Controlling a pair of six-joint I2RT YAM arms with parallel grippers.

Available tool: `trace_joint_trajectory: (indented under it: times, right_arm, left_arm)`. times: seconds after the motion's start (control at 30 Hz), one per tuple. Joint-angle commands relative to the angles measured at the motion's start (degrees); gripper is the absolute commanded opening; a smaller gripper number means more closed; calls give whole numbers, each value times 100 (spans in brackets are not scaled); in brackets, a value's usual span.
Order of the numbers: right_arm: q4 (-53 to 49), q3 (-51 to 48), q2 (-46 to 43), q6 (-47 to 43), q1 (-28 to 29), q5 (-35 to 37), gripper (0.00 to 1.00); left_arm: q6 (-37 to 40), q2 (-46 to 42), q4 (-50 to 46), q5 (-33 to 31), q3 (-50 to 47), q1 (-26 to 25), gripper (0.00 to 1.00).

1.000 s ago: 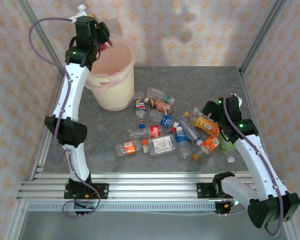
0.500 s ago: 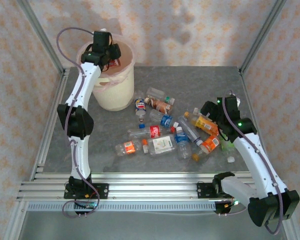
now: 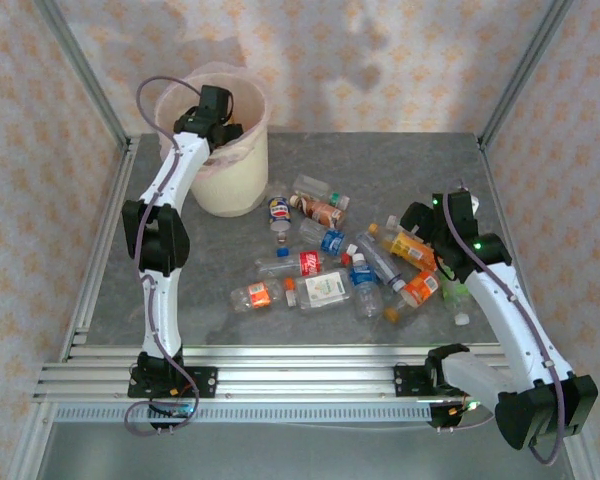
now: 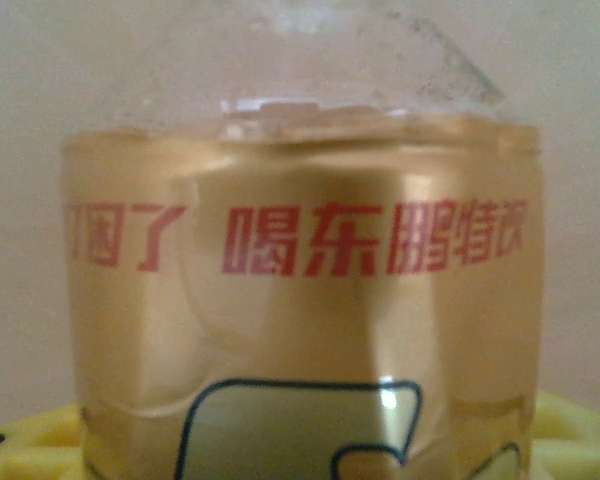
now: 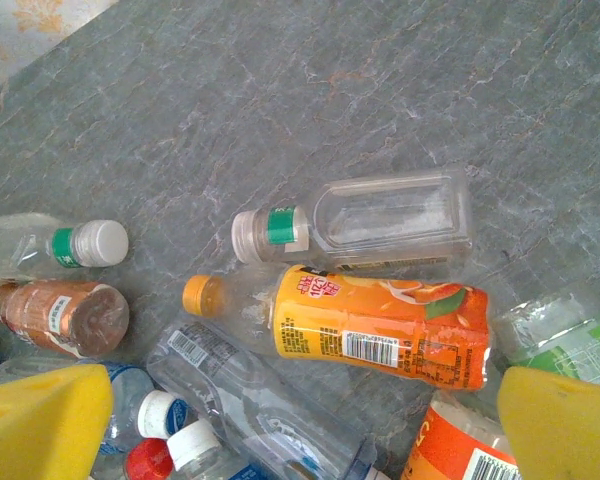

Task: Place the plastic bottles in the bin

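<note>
I need to keep my left gripper within the bin's opening next and open its fingers to let go of the amber plastic bottle, because the lined inside of the bin is below.
The bin (image 3: 236,190), cream with a pink liner, stands at the back left of the table. My left gripper (image 3: 222,127) reaches down into its mouth, shut on an amber plastic bottle (image 4: 300,300) with red lettering; yellow pads (image 4: 25,450) show at its lower corners. Several plastic bottles (image 3: 320,265) lie scattered mid-table. My right gripper (image 3: 418,228) hovers open over an orange-labelled bottle (image 5: 380,320) (image 3: 412,247), its yellow fingers (image 5: 40,420) either side and above it. A clear bottle with a green band (image 5: 380,220) lies just beyond.
A green-labelled bottle (image 3: 458,292) with a white cap (image 3: 462,318) lies by the right arm. Metal frame posts (image 3: 515,75) and patterned walls close in the back and sides. An aluminium rail (image 3: 300,380) runs along the near edge.
My left arm has swung from high over the bin's left rim to the right and down into the bin's mouth, still holding the bottle. The right arm has barely moved.
</note>
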Motion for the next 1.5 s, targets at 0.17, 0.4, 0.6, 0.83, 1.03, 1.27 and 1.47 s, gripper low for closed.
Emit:
trace_joint_trajectory:
  times: [0.17, 0.4, 0.6, 0.83, 1.03, 1.27, 1.47]
  right_arm:
    - [-83, -44, -21, 67, 46, 40, 99]
    - [-56, -80, -43, 87, 47, 22, 99]
    - [-10, -123, -34, 119, 40, 22, 99]
    - [-39, -81, -26, 119, 42, 61, 99]
    - [-87, -35, -26, 86, 41, 118, 99]
    - [-85, -34, -8, 90, 46, 109, 99]
    - [-116, -6, -56, 52, 42, 144, 99]
  left_arm:
    - [588, -573, -317, -234, -878, -14, 32]
    - [1088, -777, -832, -492, -1008, 22, 33]
    - [1156, -490, -1487, -658, -194, 26, 36]
    - [1144, 283, -2137, -707, 973, 27, 40]
    - [1127, 477, -2297, -734, 1200, 31, 52]
    - [1104, 360, -2302, -758, 1380, 40, 77]
    - [941, 181, -2419, -920, 1842, 35, 99]
